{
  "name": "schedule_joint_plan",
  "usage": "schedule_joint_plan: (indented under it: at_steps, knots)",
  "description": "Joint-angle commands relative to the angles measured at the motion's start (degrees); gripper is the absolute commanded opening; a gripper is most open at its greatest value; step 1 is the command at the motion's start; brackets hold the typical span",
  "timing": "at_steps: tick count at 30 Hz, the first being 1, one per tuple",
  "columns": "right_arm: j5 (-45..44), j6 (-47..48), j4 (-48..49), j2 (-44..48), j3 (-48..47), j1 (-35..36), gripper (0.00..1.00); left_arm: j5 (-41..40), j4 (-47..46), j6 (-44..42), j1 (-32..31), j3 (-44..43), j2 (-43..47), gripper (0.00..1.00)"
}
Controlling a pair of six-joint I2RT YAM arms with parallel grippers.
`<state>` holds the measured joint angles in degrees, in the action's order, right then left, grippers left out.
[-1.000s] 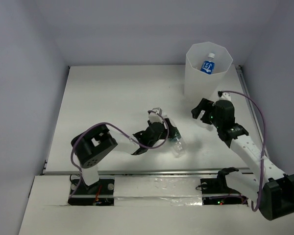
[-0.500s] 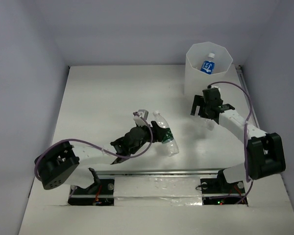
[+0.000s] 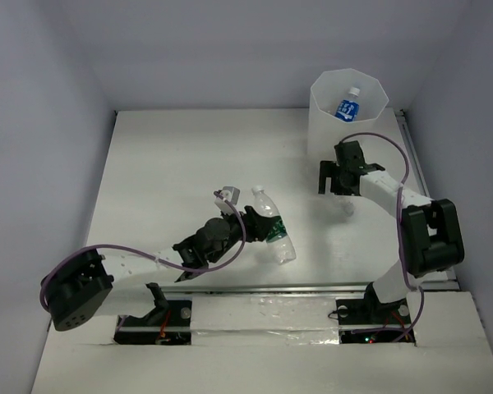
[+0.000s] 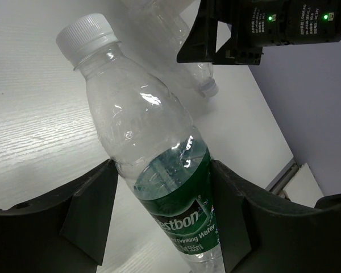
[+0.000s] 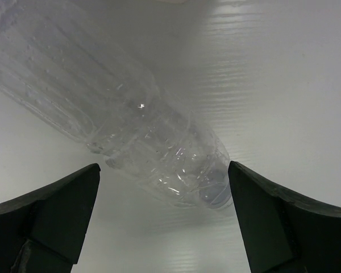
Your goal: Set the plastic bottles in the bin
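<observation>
I will lower my right gripper next, moving left in the top view, and close it, as the clear bottle's shoulder (image 3: 343, 201) (image 5: 171, 160) lies below between its spread fingers.
My left gripper (image 3: 259, 223) is shut on a clear bottle with a green label and white cap (image 3: 273, 228), near the table's middle. In the left wrist view the fingers (image 4: 91, 205) clamp the label of this bottle (image 4: 159, 165), which is tilted with its cap pointing away. My right gripper (image 3: 333, 176) is open just in front of the bin (image 3: 329, 139), above a clear label-less bottle (image 3: 346, 205) lying on the table. In the right wrist view this bottle (image 5: 131, 125) lies between the spread fingers (image 5: 62, 210), untouched. A blue-labelled bottle (image 3: 347, 107) stands inside the bin.
The bin stands at the table's far right corner, close behind the right gripper. The lying clear bottle (image 4: 184, 54) and the right gripper's black body (image 4: 261, 28) show beyond the held bottle in the left wrist view. Grey walls enclose the table on three sides.
My left arm has drawn back and carried the green-labelled bottle up and to the left. My right arm has reached forward, bringing its gripper closer to the bin over the lying clear bottle.
</observation>
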<state>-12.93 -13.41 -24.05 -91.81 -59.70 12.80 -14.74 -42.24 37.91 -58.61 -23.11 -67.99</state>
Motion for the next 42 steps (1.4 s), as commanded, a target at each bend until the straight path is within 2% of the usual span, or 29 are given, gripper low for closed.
schedule_joint_plan:
  at_steps: [1,4,9,12,16,20,30,36,37,40,42]
  knots:
    - [5.45,3.04,0.14,0.05,-2.00,0.82,1.00,0.51,-2.76,-0.73,0.07,0.44,1.45,0.46]
    - [9.93,2.51,1.37,1.89,-0.07,2.49,0.97,0.50,-2.85,-0.56,0.07,0.35,1.10,0.45]
    - [7.66,-0.82,0.59,2.86,1.16,5.04,0.80,0.24,-2.94,-0.47,0.07,0.18,1.01,0.45]
    - [5.64,-3.63,1.20,4.53,3.27,7.15,0.74,-0.11,-2.76,-0.47,0.07,0.09,0.75,0.45]
    - [5.11,-6.54,2.61,7.08,6.26,10.22,0.75,-0.11,-2.85,-0.47,0.07,-0.18,0.22,0.45]
    - [3.61,-7.25,2.34,7.09,5.30,11.81,0.84,0.06,-3.11,-0.29,0.07,-0.18,-0.22,0.45]
    - [-4.47,-8.39,-2.92,-2.49,-4.01,11.81,0.87,-1.16,-2.50,-0.64,0.07,0.17,1.28,0.45]
    - [-4.65,-7.86,-4.33,-5.74,-5.51,12.34,0.74,-1.34,-2.76,-0.73,0.07,0.17,1.36,0.45]
    - [-4.91,-7.95,-4.94,-6.10,-5.69,12.86,0.68,-1.60,-2.76,-0.73,0.07,0.17,1.63,0.45]
    - [-6.67,-8.47,-5.83,-7.42,-6.48,14.00,0.63,-2.04,-2.94,-0.65,0.07,0.35,2.24,0.45]
    - [-8.07,-8.56,-6.35,-7.68,-6.92,14.53,0.52,-2.31,-3.03,-0.47,0.07,0.52,2.68,0.45]
